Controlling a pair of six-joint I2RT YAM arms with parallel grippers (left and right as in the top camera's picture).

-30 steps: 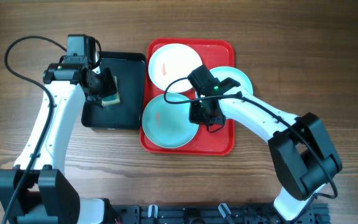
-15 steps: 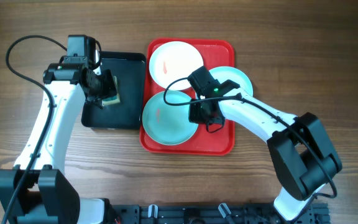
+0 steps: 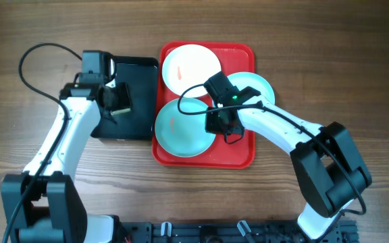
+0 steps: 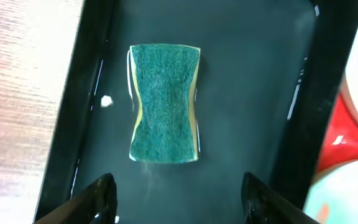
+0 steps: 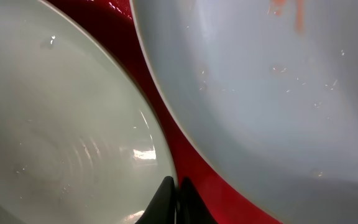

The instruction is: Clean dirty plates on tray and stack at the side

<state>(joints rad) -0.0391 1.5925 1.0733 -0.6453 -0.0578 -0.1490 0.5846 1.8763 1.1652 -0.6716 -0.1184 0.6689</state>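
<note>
My left gripper should go down into the black tray [image 4: 247, 93] next, with its open fingers on both sides of the green sponge's narrow middle part, as the gap between them spans that width.
On the red tray [image 3: 238, 152] a white plate [image 3: 191, 66] with orange smears lies at the back. One light blue plate [image 3: 181, 129] is at the front left and another [image 3: 258, 86] at the right, partly under my right arm. My right gripper [image 3: 216, 121] [image 5: 174, 202] is shut on the right rim of the front-left light blue plate [image 5: 55, 124], with the white plate [image 5: 278, 93] just beyond. My left gripper [image 3: 117, 101] [image 4: 180, 202] hangs open over the black tray [image 4: 247, 93]. The green sponge [image 4: 165, 102] lies loose ahead of its fingers.
The black tray [image 3: 137, 74] sits against the red tray's left side. A small white speck [image 4: 106, 101] lies beside the sponge. Bare wooden tabletop [image 3: 356, 61] surrounds both trays. A black cable loops over the red tray near my right wrist.
My left gripper has moved down toward the green sponge, and its arm has shifted a little to the right. The right arm and plates have not moved.
</note>
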